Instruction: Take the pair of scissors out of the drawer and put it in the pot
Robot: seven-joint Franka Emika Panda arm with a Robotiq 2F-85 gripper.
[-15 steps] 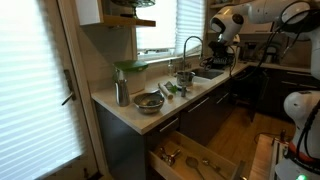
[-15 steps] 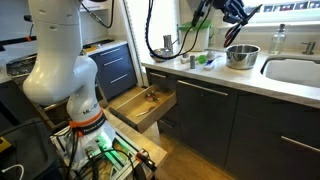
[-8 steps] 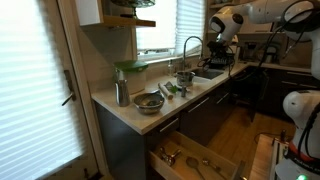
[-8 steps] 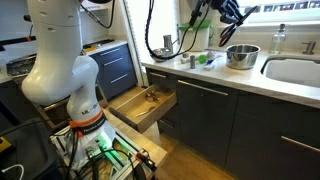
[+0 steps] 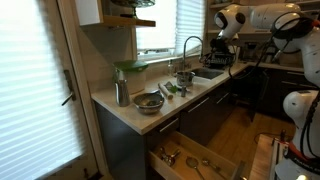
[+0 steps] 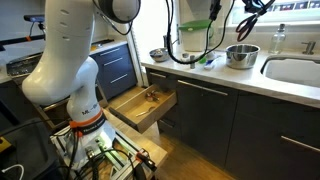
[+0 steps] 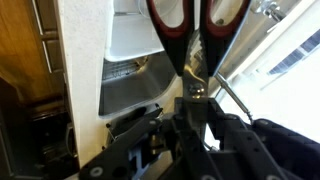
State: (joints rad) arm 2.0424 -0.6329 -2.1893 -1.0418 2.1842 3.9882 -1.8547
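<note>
Next, the gripper moves down toward the shiny steel pot and brings the scissors down to its open top [image 5: 184, 72].
My gripper [image 7: 196, 108] is shut on the blades of the scissors [image 7: 170, 32], whose red-and-black handles stick out ahead in the wrist view. In an exterior view the gripper [image 6: 253, 6] is high over the counter, above the pot [image 6: 241, 55] and cut off by the top edge. The small shiny steel pot also shows by the faucet [image 5: 185, 77]. The pale wood drawer stands pulled open in both exterior views [image 5: 197, 160] [image 6: 150, 100]. Whether anything is in the pot is hidden.
A wide metal bowl [image 5: 149, 102] [image 6: 158, 54] and a tall steel canister [image 5: 121, 93] stand at the counter's drawer end. Green items [image 6: 205, 60] lie between bowl and pot. The sink [image 6: 292, 70] and faucet [image 5: 190, 45] are beyond the pot.
My arm has risen and shifted toward the sink side with the scissors. The gripper now sits at the top edge of an exterior view.
</note>
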